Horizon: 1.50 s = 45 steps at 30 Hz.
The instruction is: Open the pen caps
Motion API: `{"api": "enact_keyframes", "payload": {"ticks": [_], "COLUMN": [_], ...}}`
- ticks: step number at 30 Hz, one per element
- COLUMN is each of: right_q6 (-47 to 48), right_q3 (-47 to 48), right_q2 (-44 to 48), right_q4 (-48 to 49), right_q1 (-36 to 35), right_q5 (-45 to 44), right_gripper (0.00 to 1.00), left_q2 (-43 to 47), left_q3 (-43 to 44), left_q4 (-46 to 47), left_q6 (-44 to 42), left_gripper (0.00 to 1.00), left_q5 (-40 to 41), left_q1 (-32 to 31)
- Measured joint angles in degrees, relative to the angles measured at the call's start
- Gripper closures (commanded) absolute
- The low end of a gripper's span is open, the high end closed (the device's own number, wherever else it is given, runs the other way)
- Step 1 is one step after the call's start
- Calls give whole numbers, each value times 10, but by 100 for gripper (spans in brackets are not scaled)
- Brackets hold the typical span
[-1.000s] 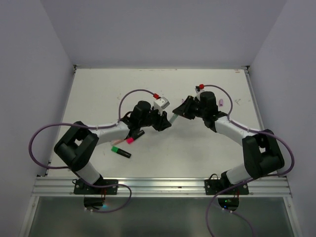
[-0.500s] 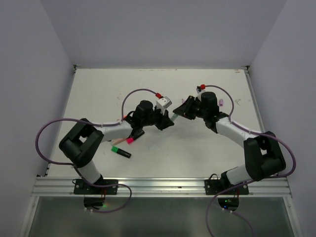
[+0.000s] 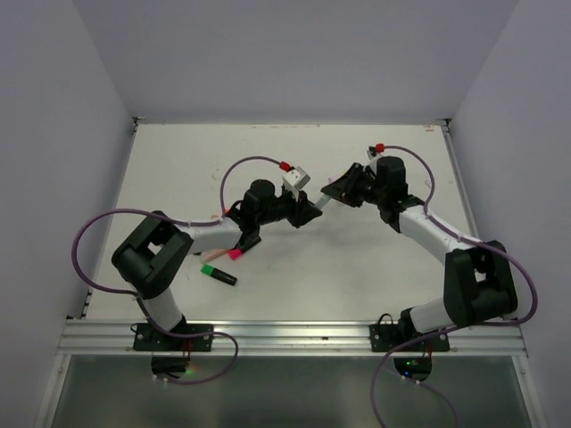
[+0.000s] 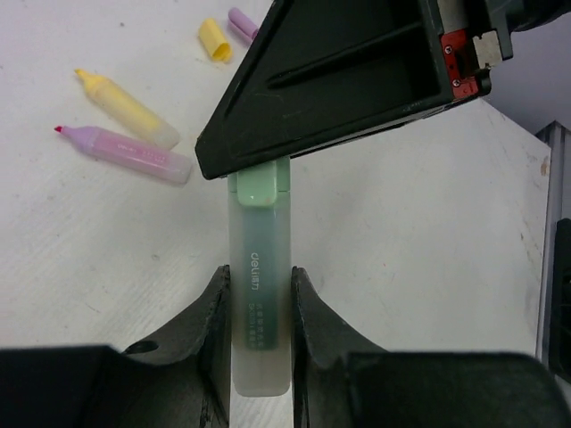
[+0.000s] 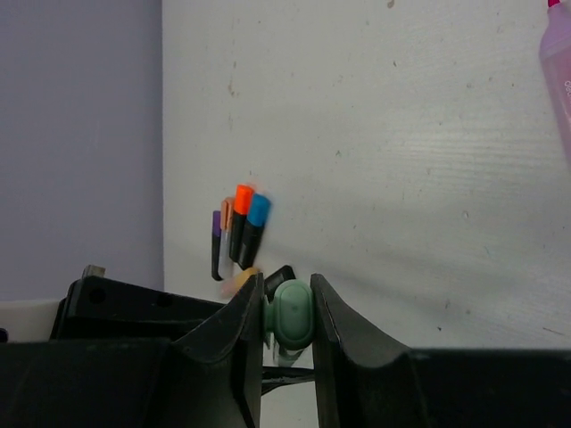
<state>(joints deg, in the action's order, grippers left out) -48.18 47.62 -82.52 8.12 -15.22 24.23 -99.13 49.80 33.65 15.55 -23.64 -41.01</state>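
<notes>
My right gripper moves to the right in the top view and down next, releasing the mint cap [image 4: 260, 185] beside the purple cap, since loose caps lie below.
My left gripper [image 4: 259, 278] is shut on the barrel of a mint-green pen [image 4: 259, 312], held above the table. Its mint cap [image 4: 260, 185] sits at the barrel's far end, under the black body of my right gripper [image 4: 339, 80]. In the right wrist view my right gripper [image 5: 287, 299] is shut on that mint cap [image 5: 292, 314]. From above, the two grippers meet at mid-table, left [image 3: 302, 214] and right [image 3: 330, 193], with the pen [image 3: 315, 206] between them. The cap is still on the barrel.
An uncapped yellow pen [image 4: 125, 109], an uncapped purple pen [image 4: 125, 152], a yellow cap [image 4: 214, 40] and a purple cap [image 4: 243, 22] lie beyond the left gripper. Several black-barrelled pens [image 5: 236, 236] lie by the left wall. A green-ended pen [image 3: 219, 273] and a pink-ended one [image 3: 236, 252] lie under the left arm.
The right arm's wrist has swung right and towards the back, and the left gripper has followed a little to the right. Both stay shut on the mint pen.
</notes>
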Motion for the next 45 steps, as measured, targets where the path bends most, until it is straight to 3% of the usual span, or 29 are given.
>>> {"api": "enact_keyframes", "payload": {"ticks": [2, 10, 16, 24, 30, 40, 42, 45], "right_q6": [0, 18, 119, 214, 251, 277, 278, 279], "right_q3": [19, 99, 199, 232, 258, 334, 335, 343], "right_q2": [-10, -45, -88, -137, -188, -282, -291, -312], "right_q4": [-7, 18, -153, -304, -353, -363, -363, -364], "right_q1": [14, 145, 137, 149, 150, 151, 155, 164], "right_q5": [12, -80, -188, -357, -451, -532, -535, -539], "right_gripper": [100, 100, 100, 100, 100, 100, 100, 100], "left_q2": [-1, -10, -52, -143, -207, -285, -286, -292], "left_q3": [0, -23, 30, 170, 239, 316, 316, 323], "left_q4": [15, -5, -48, -108, -150, -184, -184, -183], "left_q6": [2, 4, 16, 82, 137, 214, 225, 243], "left_gripper": [100, 100, 100, 100, 100, 100, 94, 79], "left_q5": [4, -32, 5, 107, 157, 193, 199, 205], "left_q1": [0, -3, -2, -2, -2, 2, 2, 4]}}
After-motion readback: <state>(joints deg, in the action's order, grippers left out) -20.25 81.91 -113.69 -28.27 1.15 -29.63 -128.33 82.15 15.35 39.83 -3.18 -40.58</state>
